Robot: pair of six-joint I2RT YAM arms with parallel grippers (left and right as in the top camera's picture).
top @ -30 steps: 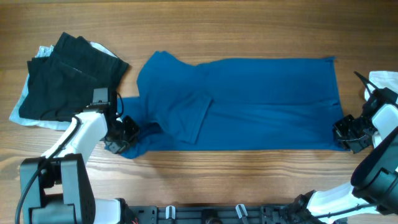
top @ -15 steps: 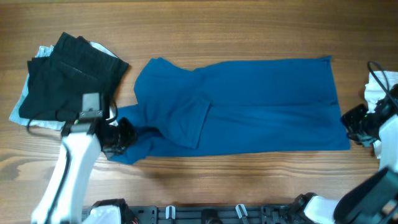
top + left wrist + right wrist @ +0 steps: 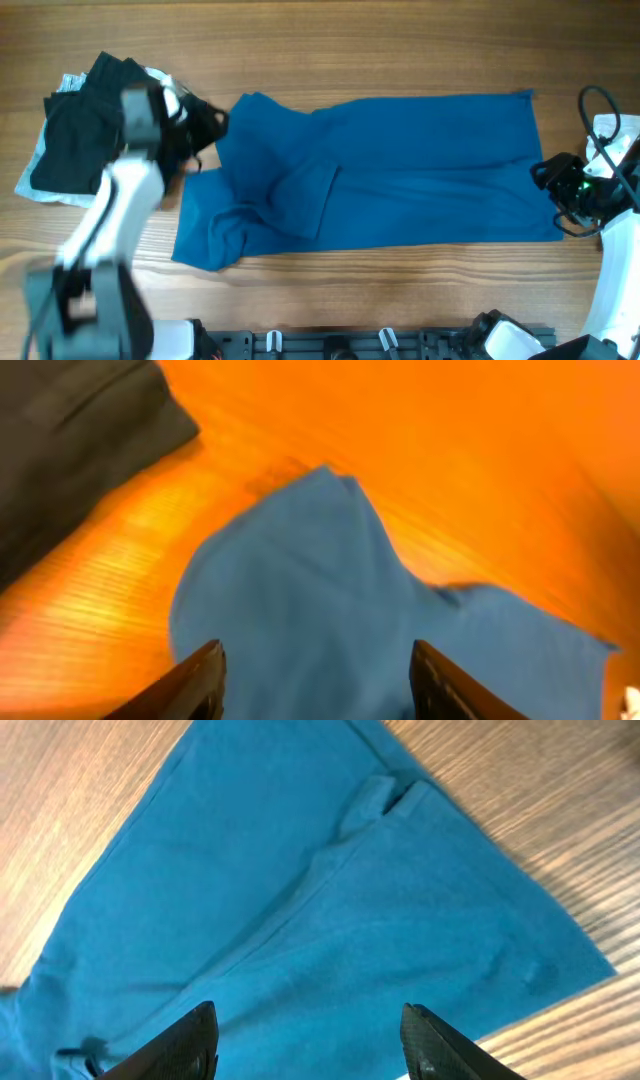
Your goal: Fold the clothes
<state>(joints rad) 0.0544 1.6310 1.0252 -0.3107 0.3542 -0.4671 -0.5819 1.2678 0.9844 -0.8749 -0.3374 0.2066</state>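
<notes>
My left gripper reaches outward and down next to the blue edge of the garment beside its far corner [image 3: 233,109] [image 3: 198,565], which lies below and outward of it, bordered by bare wood.
The large deep-blue garment [image 3: 400,170] lies spread across the middle of the table, with a folded flap [image 3: 305,200] and a rumpled lower-left corner [image 3: 205,240]. My left gripper [image 3: 205,125] hangs above its upper-left corner, next to the black clothes [image 3: 80,140]. In the left wrist view the left gripper [image 3: 316,650] is open over the blue cloth [image 3: 300,590] with nothing between its fingers. My right gripper [image 3: 543,178] sits at the garment's right edge. In the right wrist view the right gripper [image 3: 308,1010] is open over blue fabric [image 3: 300,890], gripping nothing.
A pile of black clothes with pale cloth [image 3: 35,175] under it sits at the far left. A white item [image 3: 612,130] lies at the right edge, beside the right arm's cable. Bare wood [image 3: 380,45] runs along the back, and a rail [image 3: 380,340] lines the front.
Both grippers opened and let go of the blue garment. The left arm rose and swung back from the lower-left corner to the upper-left one. The right gripper shifted slightly back.
</notes>
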